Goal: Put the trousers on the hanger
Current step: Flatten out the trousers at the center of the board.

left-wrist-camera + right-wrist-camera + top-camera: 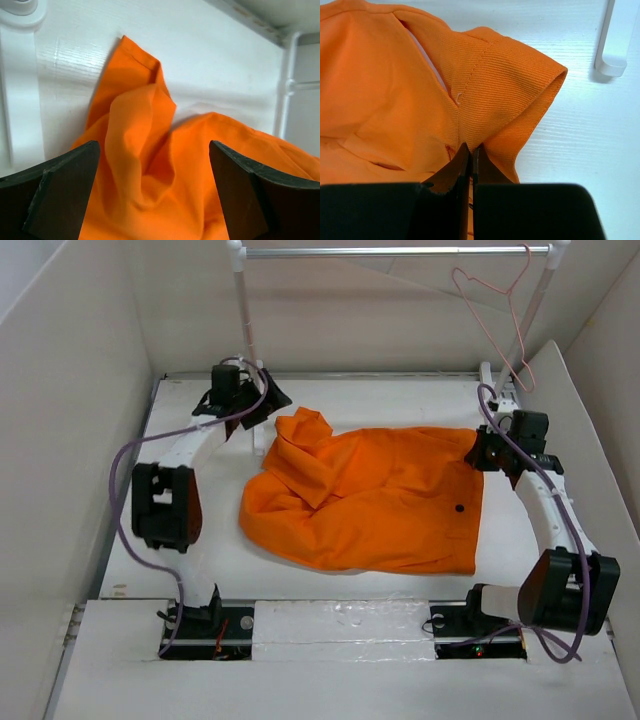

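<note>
I will draw the waistband's far corner toward the right in the top view, toward the side, with my right gripper, then open, as the trousers lie rumpled.
The orange trousers (370, 500) lie spread and rumpled on the white table, waistband to the right. My right gripper (482, 452) is shut on the waistband's far corner (510, 85), the cloth pinched between its fingers. My left gripper (262, 405) is open, just beyond the bunched leg end (145, 145), with nothing between its fingers (65, 190). The pale pink wire hanger (495, 315) hangs by its hook from the silver rail (395, 252) at the back right, tilted.
The rail stands on two white posts (243, 310) at the back; a post foot (615, 40) is close to the right gripper. White walls enclose the table on the left, back and right. Purple cables run along both arms.
</note>
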